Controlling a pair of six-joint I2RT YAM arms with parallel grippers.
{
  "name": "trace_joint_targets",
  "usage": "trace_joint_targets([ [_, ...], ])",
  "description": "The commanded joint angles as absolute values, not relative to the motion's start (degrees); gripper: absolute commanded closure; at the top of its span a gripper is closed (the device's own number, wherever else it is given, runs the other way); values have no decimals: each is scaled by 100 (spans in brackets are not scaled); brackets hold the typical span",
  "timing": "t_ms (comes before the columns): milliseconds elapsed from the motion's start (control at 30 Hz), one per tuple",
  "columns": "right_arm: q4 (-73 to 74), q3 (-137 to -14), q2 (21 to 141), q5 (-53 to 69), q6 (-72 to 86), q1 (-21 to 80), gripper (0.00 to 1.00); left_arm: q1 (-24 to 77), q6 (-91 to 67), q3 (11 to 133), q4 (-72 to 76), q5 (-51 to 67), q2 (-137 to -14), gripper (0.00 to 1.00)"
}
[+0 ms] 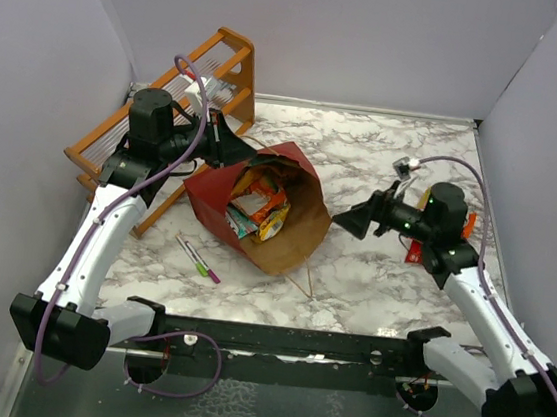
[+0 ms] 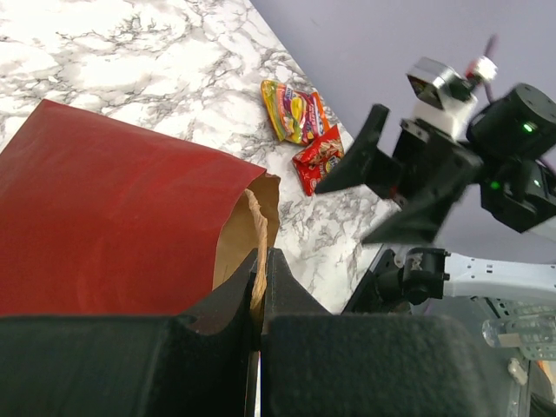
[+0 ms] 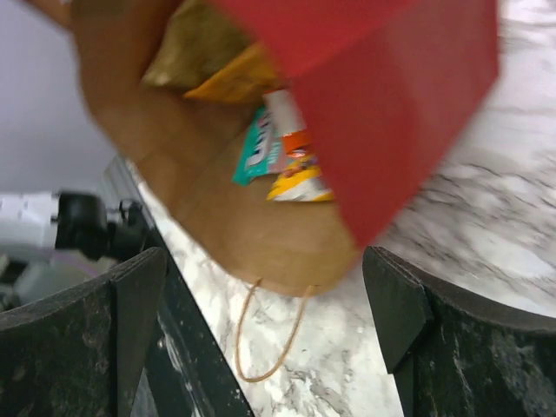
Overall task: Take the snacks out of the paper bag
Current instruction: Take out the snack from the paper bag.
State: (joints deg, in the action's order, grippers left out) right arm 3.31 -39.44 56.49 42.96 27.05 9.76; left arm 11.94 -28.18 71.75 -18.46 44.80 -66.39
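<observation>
The yellow packet's near end is uncovered, to the left in the top view, so the robot's right gripper will next reach down to it through the bag's opening.
The paper bag (image 1: 222, 194), dark red outside and kraft brown inside, lies tilted at the table's middle with its mouth toward the right arm. Several snacks (image 1: 258, 211) fill it; teal (image 3: 259, 152), yellow (image 3: 300, 184) and orange (image 3: 230, 82) packets show inside. My left gripper (image 2: 262, 257) is shut on the bag's twisted tan handle (image 2: 257, 226) at the upper rim. My right gripper (image 3: 265, 291) stands open just in front of the bag's mouth, with nothing between its fingers. Two snacks, a multicoloured one (image 2: 295, 111) and a red one (image 2: 318, 159), lie on the marble beside the right arm.
An orange wooden rack (image 1: 185, 97) stands at the back left behind the left arm. Green and pink markers (image 1: 198, 258) lie in front of the bag. The bag's other loop handle (image 3: 252, 356) rests flat on the marble (image 1: 371, 279). Grey walls close three sides.
</observation>
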Motion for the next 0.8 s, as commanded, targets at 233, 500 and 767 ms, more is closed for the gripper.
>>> trace_joint_targets([
  [233, 1244, -4622, 5841, -703, 2637, 4903, 14, 1160, -2894, 7172, -1692, 4499, -6627, 100],
  [500, 1236, -4993, 7290, -2890, 3680, 6242, 18, 1160, -2912, 7154, -1795, 4438, -6507, 100],
  [767, 1096, -5151, 7990, -3678, 4491, 6386, 33, 1156, -2939, 7007, -1764, 4412, -6434, 100],
])
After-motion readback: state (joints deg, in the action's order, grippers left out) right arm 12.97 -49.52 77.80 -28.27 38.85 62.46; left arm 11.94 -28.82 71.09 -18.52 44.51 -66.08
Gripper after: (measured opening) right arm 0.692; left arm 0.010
